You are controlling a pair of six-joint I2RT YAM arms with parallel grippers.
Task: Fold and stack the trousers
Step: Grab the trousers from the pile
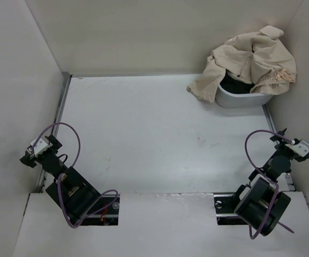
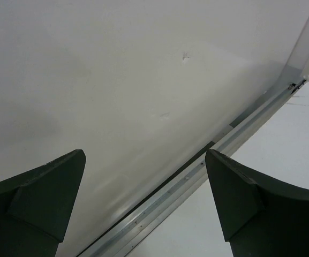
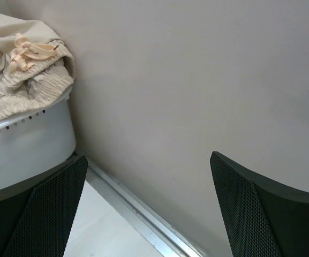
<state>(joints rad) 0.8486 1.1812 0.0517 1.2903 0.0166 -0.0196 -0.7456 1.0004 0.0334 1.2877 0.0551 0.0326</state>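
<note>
The trousers' raised middle fold lies outward, to my right gripper's left in the top view. My right gripper will reach outward over the tub's rim onto that fold next.
The beige trousers (image 1: 253, 64) lie crumpled in a heap over a grey tub (image 1: 240, 98) at the far right corner of the table, one part hanging down its left side. In the right wrist view the trousers (image 3: 28, 75) show at the top left, with a drawstring waistband, above the tub's rim (image 3: 25, 142). My left gripper (image 1: 36, 147) is open and empty near the left wall, far from the trousers. My right gripper (image 1: 293, 143) is open and empty near the right wall, in front of the tub.
White walls enclose the table on the left, back and right. Metal rails (image 2: 208, 166) run along the table's side edges, also seen in the right wrist view (image 3: 143, 214). Dark clothing (image 1: 239, 85) lies inside the tub.
</note>
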